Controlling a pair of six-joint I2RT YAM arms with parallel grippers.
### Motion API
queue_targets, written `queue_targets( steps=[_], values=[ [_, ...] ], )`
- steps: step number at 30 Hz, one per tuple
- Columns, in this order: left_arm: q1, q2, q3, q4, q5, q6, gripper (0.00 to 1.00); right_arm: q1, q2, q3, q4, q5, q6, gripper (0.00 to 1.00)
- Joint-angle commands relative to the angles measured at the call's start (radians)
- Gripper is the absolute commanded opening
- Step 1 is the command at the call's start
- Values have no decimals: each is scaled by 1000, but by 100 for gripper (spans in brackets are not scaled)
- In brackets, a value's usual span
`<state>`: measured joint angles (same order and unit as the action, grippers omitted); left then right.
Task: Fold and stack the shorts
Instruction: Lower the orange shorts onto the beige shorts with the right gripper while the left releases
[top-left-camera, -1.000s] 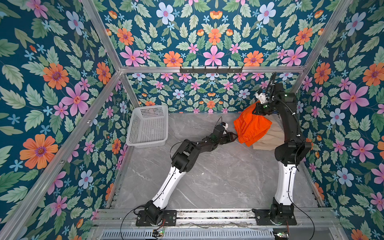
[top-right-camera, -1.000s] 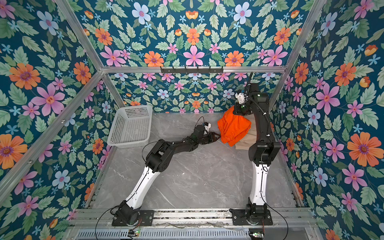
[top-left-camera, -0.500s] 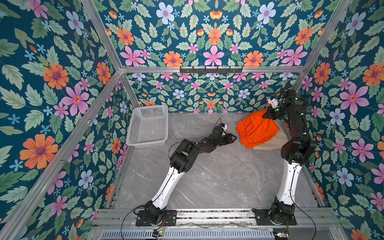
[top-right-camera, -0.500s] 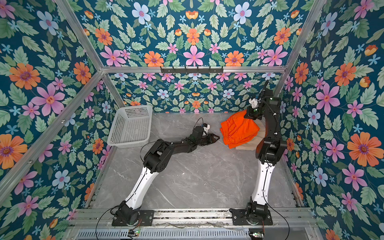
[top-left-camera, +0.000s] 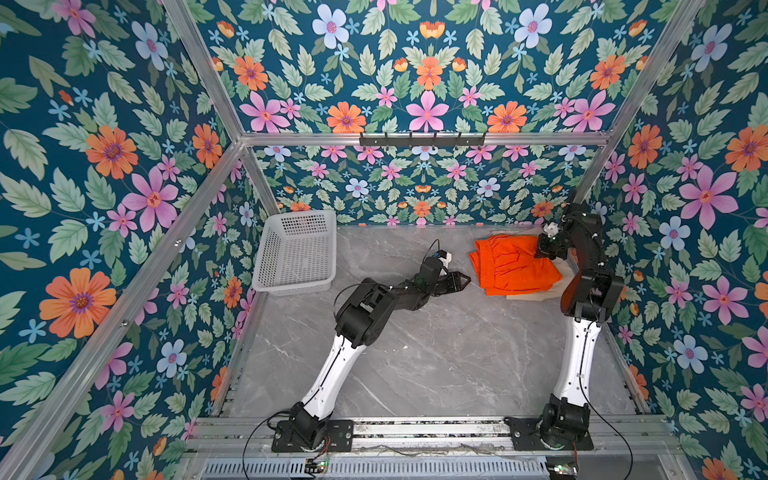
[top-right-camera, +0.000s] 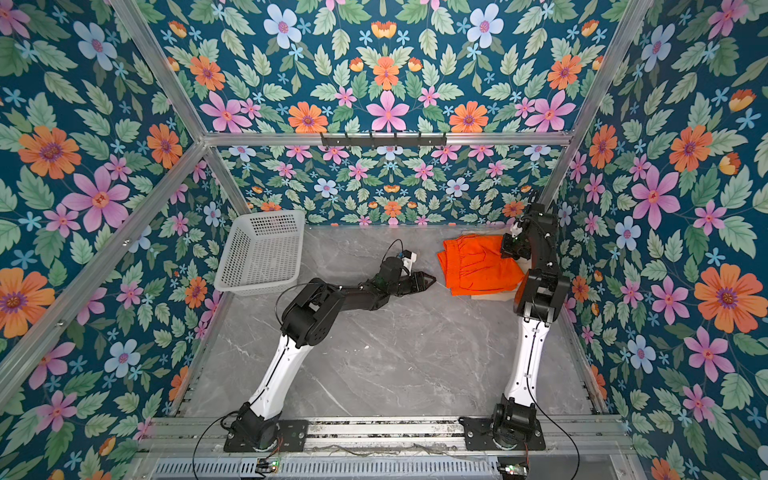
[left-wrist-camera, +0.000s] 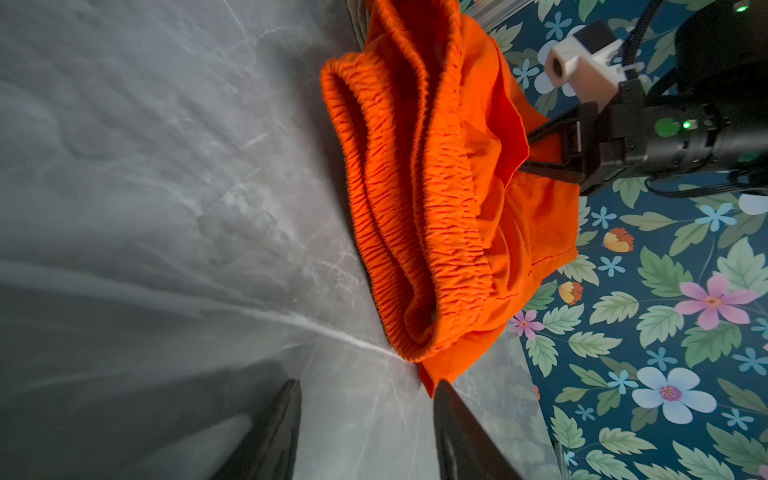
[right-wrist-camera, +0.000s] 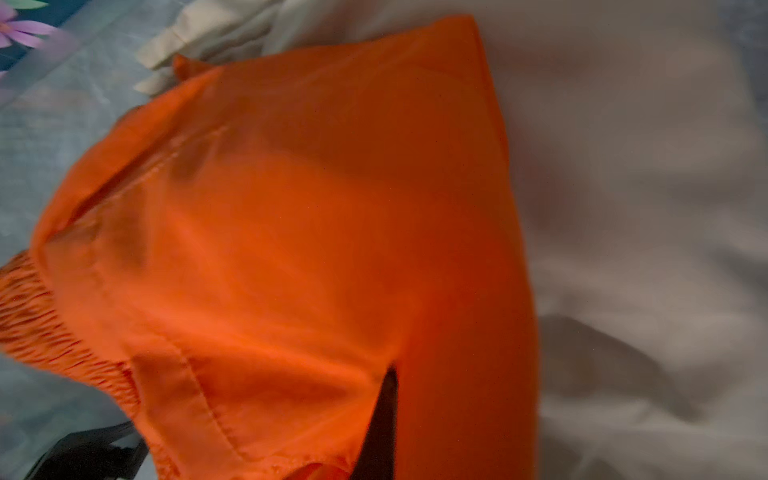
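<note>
My right gripper is above the orange shorts, beside bare beige cloth (top-left-camera: 566, 283) (right-wrist-camera: 632, 232), which lies toward the nearby side wall. It should next go up toward that wall, then go down and let go of the orange edge.
The folded orange shorts (top-left-camera: 515, 266) (top-right-camera: 478, 266) lie at the back right, on top of the beige shorts (top-left-camera: 536, 296) (top-right-camera: 490, 297), which show only as an edge beneath. My right gripper (top-left-camera: 548, 249) (top-right-camera: 514, 248) is shut on the far right edge of the orange shorts; in the right wrist view orange cloth (right-wrist-camera: 291, 249) wraps one dark finger (right-wrist-camera: 384, 415) above the beige shorts (right-wrist-camera: 644, 166). My left gripper (top-left-camera: 463, 282) (top-right-camera: 428, 282) (left-wrist-camera: 365, 415) stands open and empty on the table, just left of the gathered orange waistband (left-wrist-camera: 436, 187).
A white perforated basket (top-left-camera: 297, 251) (top-right-camera: 262, 251) stands at the back left. The grey marble table (top-left-camera: 415, 353) is walled in by floral panels on three sides. The right arm's elbow leans close to the right wall.
My right gripper has lowered the hanging orange shorts and drawn them right, so they now lie loosely folded over the beige pair, still held up at the gripper. The left arm has barely moved.
</note>
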<state>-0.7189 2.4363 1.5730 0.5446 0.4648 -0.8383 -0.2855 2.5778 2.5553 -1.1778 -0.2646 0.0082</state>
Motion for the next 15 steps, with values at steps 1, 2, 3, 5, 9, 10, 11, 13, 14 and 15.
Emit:
queue_targets(
  steps=[1, 2, 3, 5, 9, 10, 11, 13, 14, 15],
  values=[
    [3, -1, -18, -103, -20, 11, 54, -1, 24, 21, -9, 77, 8, 0],
    [3, -3, -20, -104, -22, 11, 54, 0, 29, 30, -15, 77, 6, 0],
    [3, -6, -23, -107, -23, 13, 54, 0, 26, 32, -19, 77, 6, 0],
    [3, -12, -26, -110, -27, 18, 54, -1, -8, 10, -2, 61, -1, 0],
    [5, -21, -30, -113, -29, 23, 54, 0, -151, -121, 121, -23, 3, 0],
    [5, -24, -29, -115, -33, 27, 54, -1, -189, -152, 154, -52, 5, 0],
    [6, -26, -31, -115, -34, 27, 54, -1, -215, -171, 171, -70, 8, 0],
    [7, -30, -35, -115, -36, 28, 54, -1, -267, -189, 188, -114, 8, 0],
    [7, -31, -36, -115, -35, 27, 54, 0, -285, -192, 192, -134, 8, 0],
    [9, -32, -39, -113, -35, 29, 54, 1, -302, -191, 195, -145, 7, 0]
  ],
)
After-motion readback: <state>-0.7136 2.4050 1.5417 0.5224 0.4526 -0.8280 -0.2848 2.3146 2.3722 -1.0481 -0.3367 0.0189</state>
